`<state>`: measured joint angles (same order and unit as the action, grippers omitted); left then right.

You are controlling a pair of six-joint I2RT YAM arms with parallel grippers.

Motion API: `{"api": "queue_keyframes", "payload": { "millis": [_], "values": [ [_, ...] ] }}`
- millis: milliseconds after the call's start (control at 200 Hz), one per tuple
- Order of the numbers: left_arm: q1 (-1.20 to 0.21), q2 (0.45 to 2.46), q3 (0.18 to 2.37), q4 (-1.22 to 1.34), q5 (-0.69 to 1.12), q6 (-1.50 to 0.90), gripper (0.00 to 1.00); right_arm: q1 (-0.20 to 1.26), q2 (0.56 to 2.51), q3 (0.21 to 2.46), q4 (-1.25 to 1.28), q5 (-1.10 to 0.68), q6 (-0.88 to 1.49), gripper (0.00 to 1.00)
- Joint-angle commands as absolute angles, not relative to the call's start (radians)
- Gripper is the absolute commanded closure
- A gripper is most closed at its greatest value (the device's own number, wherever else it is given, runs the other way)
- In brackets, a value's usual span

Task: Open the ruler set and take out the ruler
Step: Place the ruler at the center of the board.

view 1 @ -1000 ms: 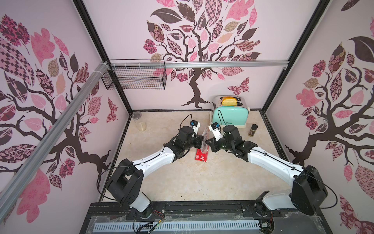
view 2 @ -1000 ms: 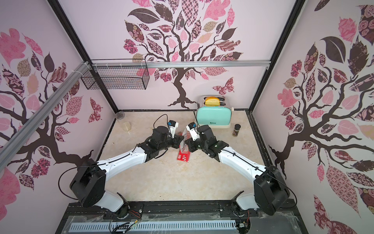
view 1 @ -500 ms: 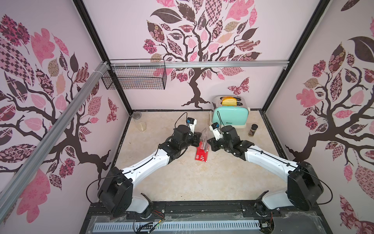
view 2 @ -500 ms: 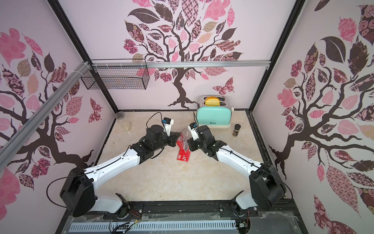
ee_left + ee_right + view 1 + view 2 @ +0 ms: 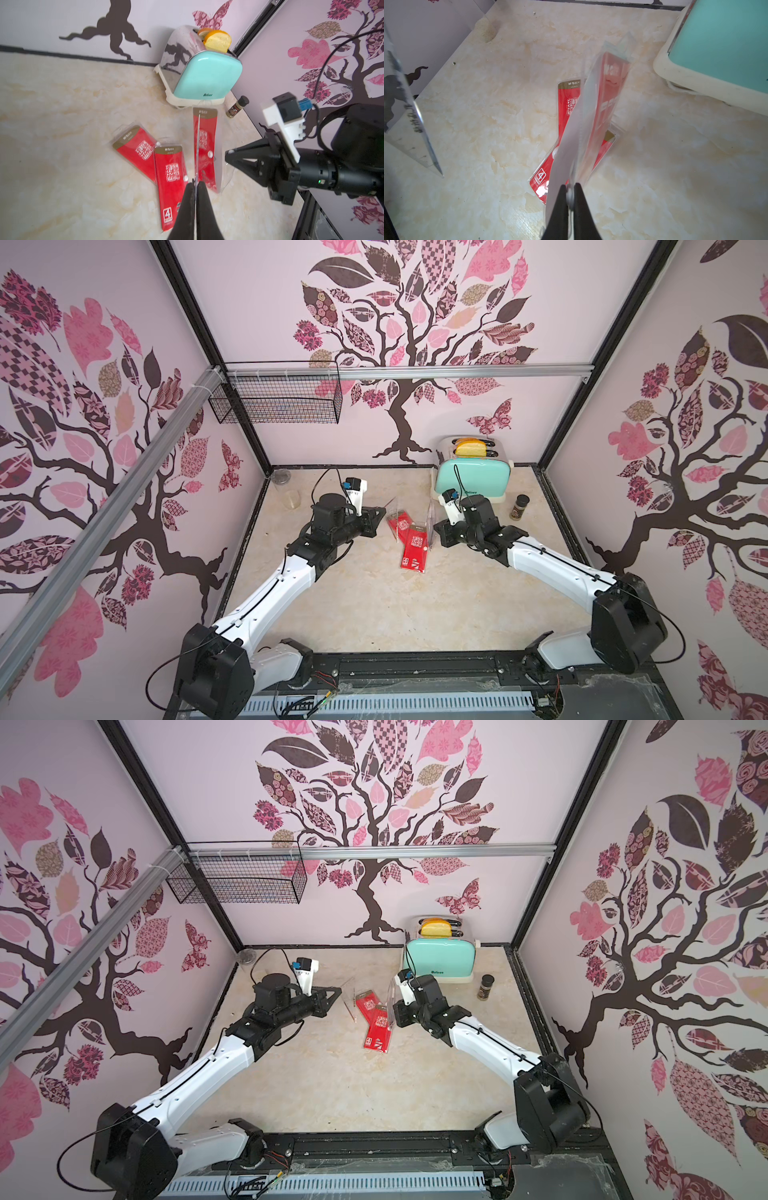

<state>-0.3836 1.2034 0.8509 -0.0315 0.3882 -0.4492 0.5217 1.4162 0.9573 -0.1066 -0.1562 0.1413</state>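
My left gripper should lower and turn next to release the ruler flat on the bare tabletop beside the red packs, as the clear triangular ruler [image 5: 348, 992] is out of the pouch.
The ruler set [image 5: 430, 517] is a clear pouch with a red card. It stands upright off the table, and my right gripper [image 5: 436, 529] is shut on its edge [image 5: 583, 128]. My left gripper [image 5: 380, 512] is shut on a clear triangular ruler [image 5: 348, 992], held free of the pouch and a short way to its left. The ruler shows edge-on in the left wrist view [image 5: 197, 145] and as a clear scale in the right wrist view [image 5: 415, 124]. Two more red ruler packs [image 5: 415, 549] lie flat on the table between the grippers.
A mint toaster [image 5: 473, 483] with bread in it stands at the back right, with a spice jar [image 5: 519, 507] beside it. A clear jar with something pale in the bottom sits at the back left. A wire basket [image 5: 276, 398] hangs on the rail.
My left gripper has drawn back to the left, away from the pouch, with the clear ruler in it. The right gripper has kept the pouch upright and barely moved.
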Motion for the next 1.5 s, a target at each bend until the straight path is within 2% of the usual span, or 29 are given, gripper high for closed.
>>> {"api": "queue_keyframes", "payload": {
  "millis": [0, 150, 385, 745, 1110, 1396, 1491],
  "values": [
    [-0.283, 1.202, 0.745, 0.036, 0.598, -0.538, 1.00, 0.519, 1.384, 1.019, -0.155, -0.158, 0.118, 1.00],
    [-0.169, 1.247, 0.622, 0.181, 0.686, -0.596, 1.00, 0.518, 1.379, 1.050, -0.211, -0.170, 0.100, 1.00],
    [-0.068, 1.448, 0.564, 0.347, 0.819, -0.626, 1.00, 0.519, 1.379, 1.065, -0.249, -0.165, 0.087, 1.00],
    [-0.038, 1.701, 0.664, 0.302, 0.847, -0.538, 1.00, 0.518, 1.406, 1.061, -0.231, -0.180, 0.092, 1.00],
    [-0.038, 1.807, 0.833, 0.068, 0.740, -0.411, 1.00, 0.519, 1.391, 1.046, -0.225, -0.183, 0.098, 1.00],
    [-0.041, 1.850, 0.861, 0.015, 0.723, -0.384, 1.00, 0.519, 1.393, 1.042, -0.219, -0.190, 0.104, 1.00],
    [-0.041, 1.840, 0.861, 0.010, 0.713, -0.383, 0.96, 0.519, 1.392, 1.038, -0.215, -0.190, 0.106, 1.00]
  ]
}}
